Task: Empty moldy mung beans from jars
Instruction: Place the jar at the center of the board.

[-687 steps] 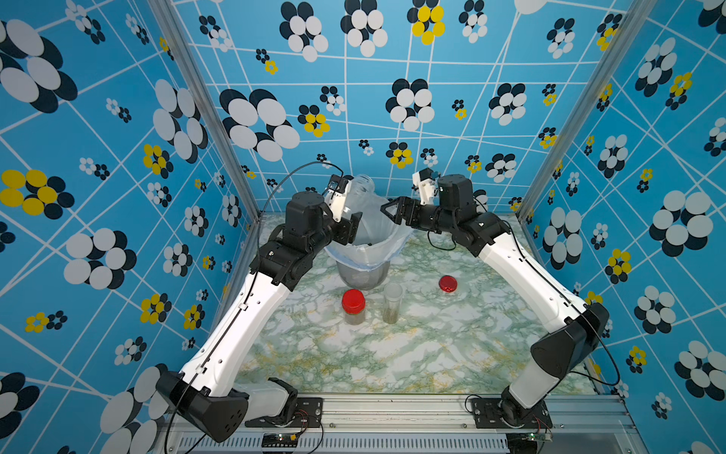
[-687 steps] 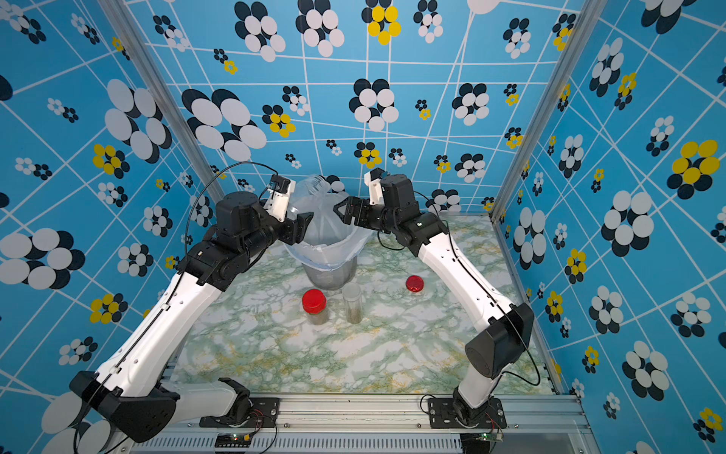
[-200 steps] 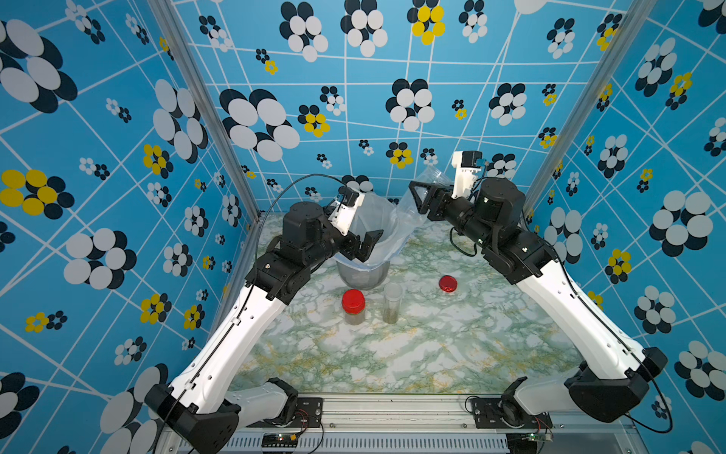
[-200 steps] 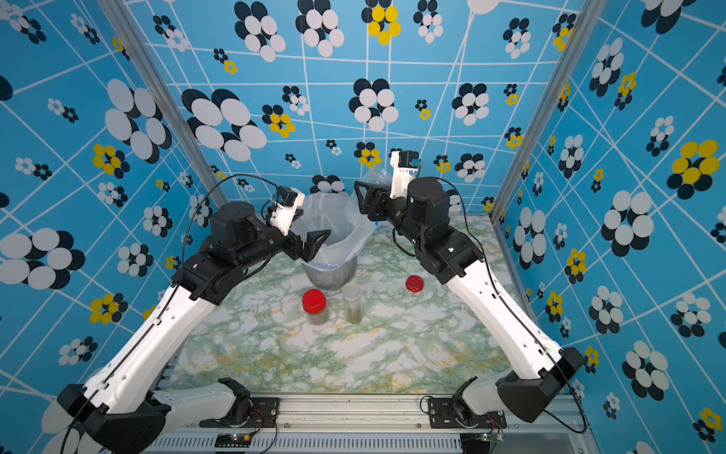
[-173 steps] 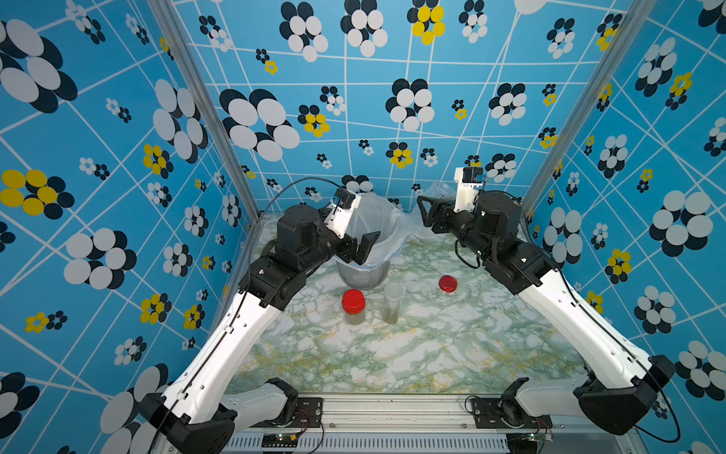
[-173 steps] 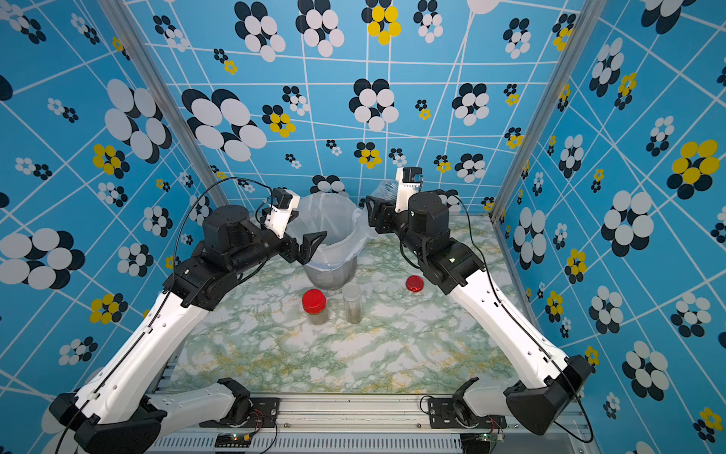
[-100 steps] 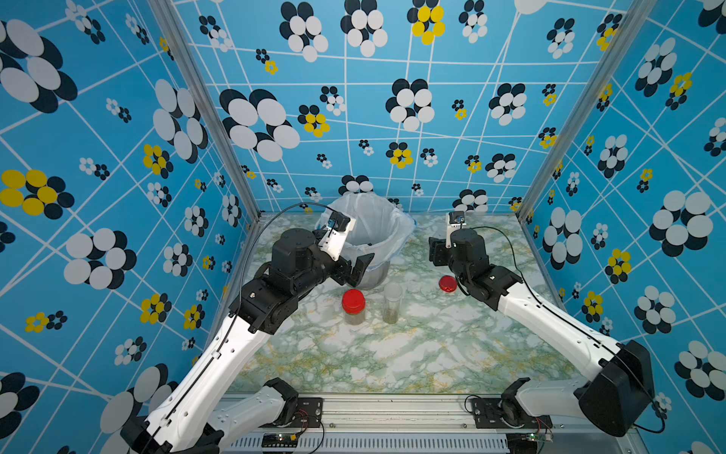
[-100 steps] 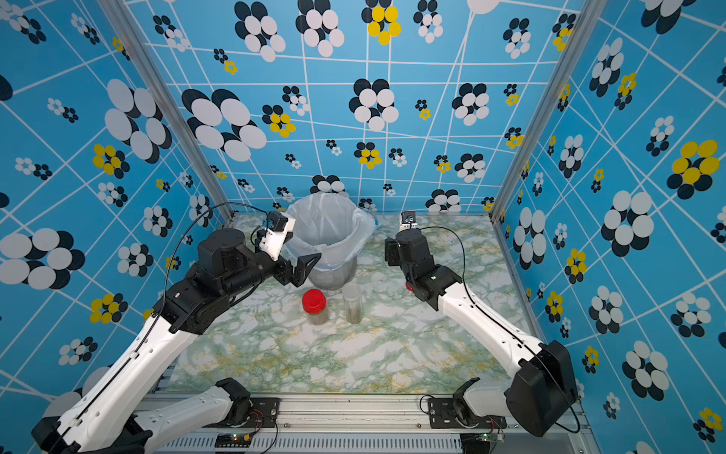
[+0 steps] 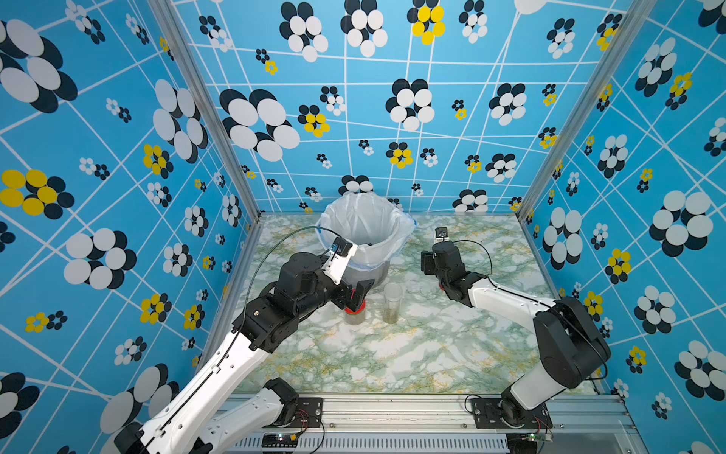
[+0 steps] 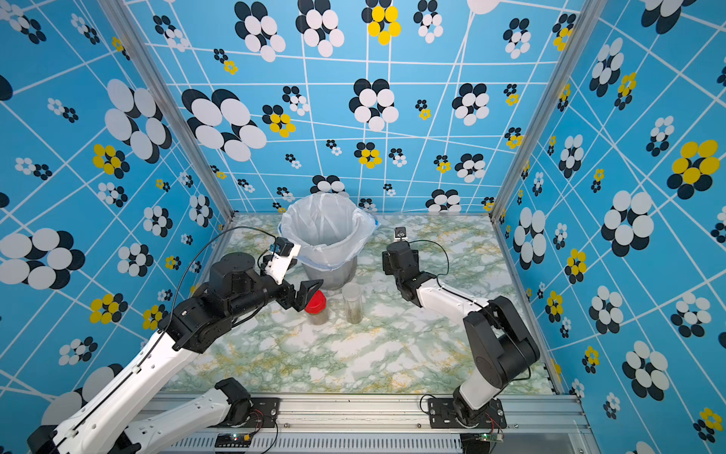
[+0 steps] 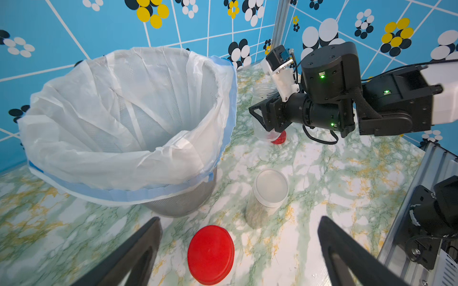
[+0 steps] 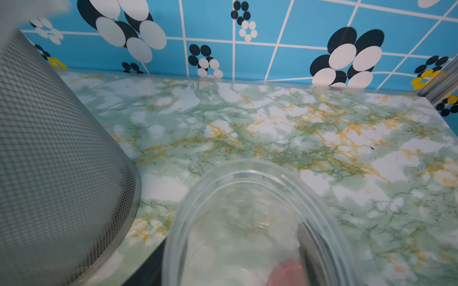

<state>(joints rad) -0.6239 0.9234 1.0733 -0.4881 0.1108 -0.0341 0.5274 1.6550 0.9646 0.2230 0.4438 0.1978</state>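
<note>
I will next move my right gripper down onto the marble tabletop by the loose red lid and release the third clear jar (image 11: 264, 99) on its side, because it looks empty.
My left gripper (image 11: 238, 250) hangs open high above a short jar with a red lid (image 11: 210, 255), well clear of it. Olive mung beans (image 10: 317, 316) show through that jar's wall. Right of it stands a taller jar (image 9: 392, 302) (image 11: 270, 190) with a pale, see-through lid and a low layer of beans (image 11: 257, 215). My right gripper (image 11: 262, 121) is shut on a third clear jar (image 11: 264, 99) (image 12: 247, 178), upright, lidless and seemingly empty, low by the table right of the bucket.
The grey mesh bucket (image 9: 377, 271) (image 10: 330, 275) (image 12: 49, 148) with its white bag stands at the back centre, just behind both standing jars. A loose red lid (image 11: 279, 138) lies on the marble table (image 9: 412, 353) beside the held jar's base. Blue patterned walls enclose three sides.
Both arms have come down from the bucket's mouth. The right carried the clear jar down beside the loose red lid. The left, still open, dropped over the red-lidded jar.
</note>
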